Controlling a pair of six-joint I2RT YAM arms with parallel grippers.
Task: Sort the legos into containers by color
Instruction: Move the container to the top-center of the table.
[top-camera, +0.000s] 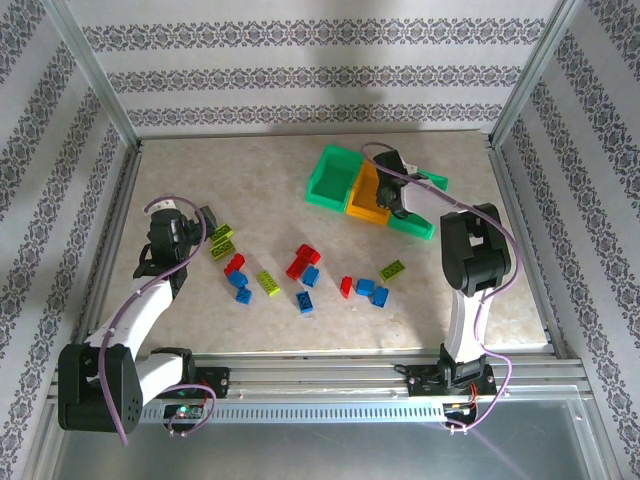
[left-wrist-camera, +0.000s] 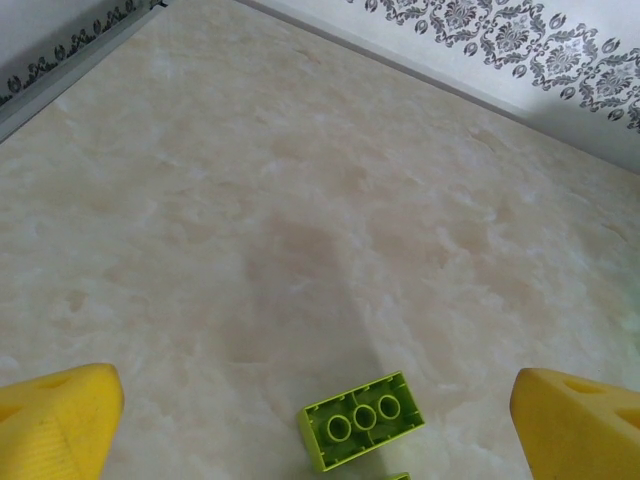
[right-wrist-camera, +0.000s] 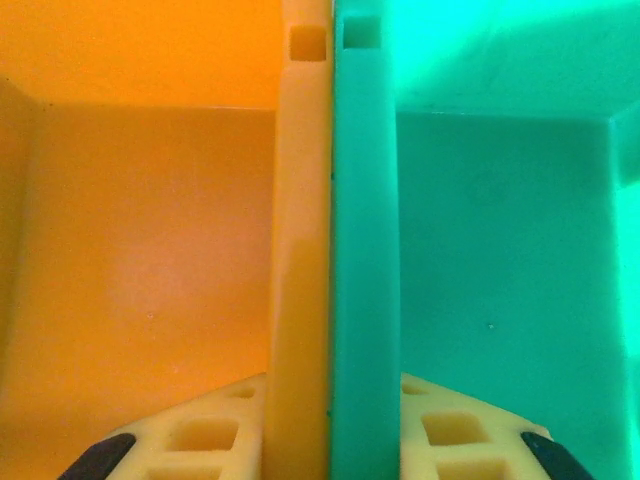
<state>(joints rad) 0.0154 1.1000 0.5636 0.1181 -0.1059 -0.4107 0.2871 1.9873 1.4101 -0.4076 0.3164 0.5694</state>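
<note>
The robot next needs to slide the slanted bins in its right gripper toward its left gripper, turn them straight and release the side of the orange bin, because the tabletop is bare that way.
The containers stand at the back right as a joined row: a green bin (top-camera: 333, 175), an orange bin (top-camera: 365, 195) and a second green bin (top-camera: 420, 218). My right gripper (top-camera: 398, 196) reaches down into them. In the right wrist view it (right-wrist-camera: 332, 430) is shut on the paired walls where the orange bin (right-wrist-camera: 140, 250) meets the green bin (right-wrist-camera: 500, 260), one finger in each. Legos in red (top-camera: 300, 262), blue (top-camera: 305, 300) and yellow-green (top-camera: 267, 283) lie scattered mid-table. My left gripper (left-wrist-camera: 320, 425) hangs open just above a yellow-green lego (left-wrist-camera: 362, 418) lying studs-down.
An aluminium frame and patterned walls (top-camera: 300, 75) enclose the marble table (top-camera: 200, 170). More legos lie near the right arm: red (top-camera: 346, 287), blue (top-camera: 372, 291), yellow-green (top-camera: 391, 268). A second yellow-green brick (top-camera: 222, 246) lies by my left gripper.
</note>
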